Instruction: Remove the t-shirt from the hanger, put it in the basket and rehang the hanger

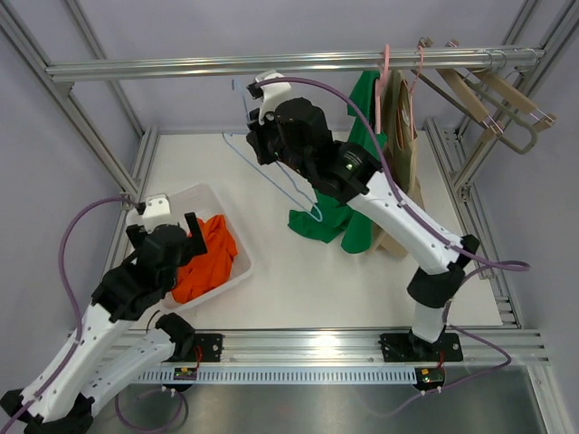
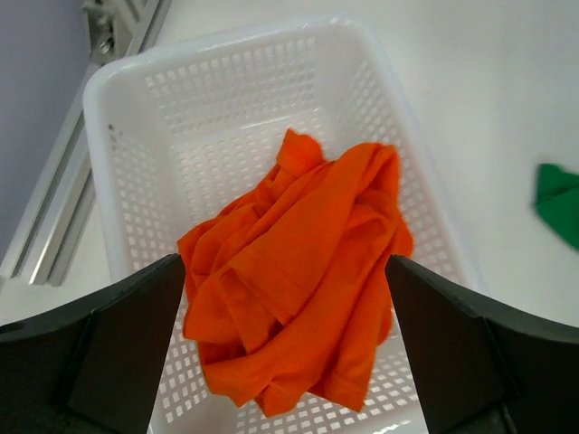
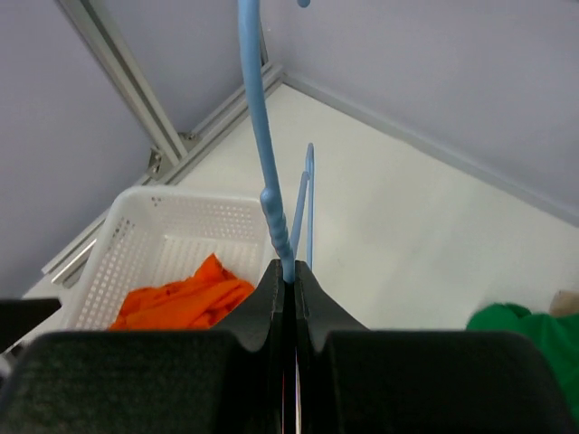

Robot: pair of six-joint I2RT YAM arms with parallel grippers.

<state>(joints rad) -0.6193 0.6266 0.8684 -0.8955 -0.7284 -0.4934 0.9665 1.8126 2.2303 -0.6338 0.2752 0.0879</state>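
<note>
My right gripper is inward of the bare part of the bar. Next it needs to move outward, hook the hanger over that part of the bar and let go of it.
My right gripper is shut on a thin light-blue hanger, gripped on its wire in the right wrist view and held above the table. The hanger's lower end reaches a green t-shirt, which lies bunched on the table and runs up behind the right arm toward the rail. A bit of green shows in the right wrist view and in the left wrist view. My left gripper is open and empty over an orange shirt in a white basket.
The white basket stands at the table's left with the orange shirt in it. A metal rail crosses the back. A pink hanger, a tan garment and wooden hangers hang at its right.
</note>
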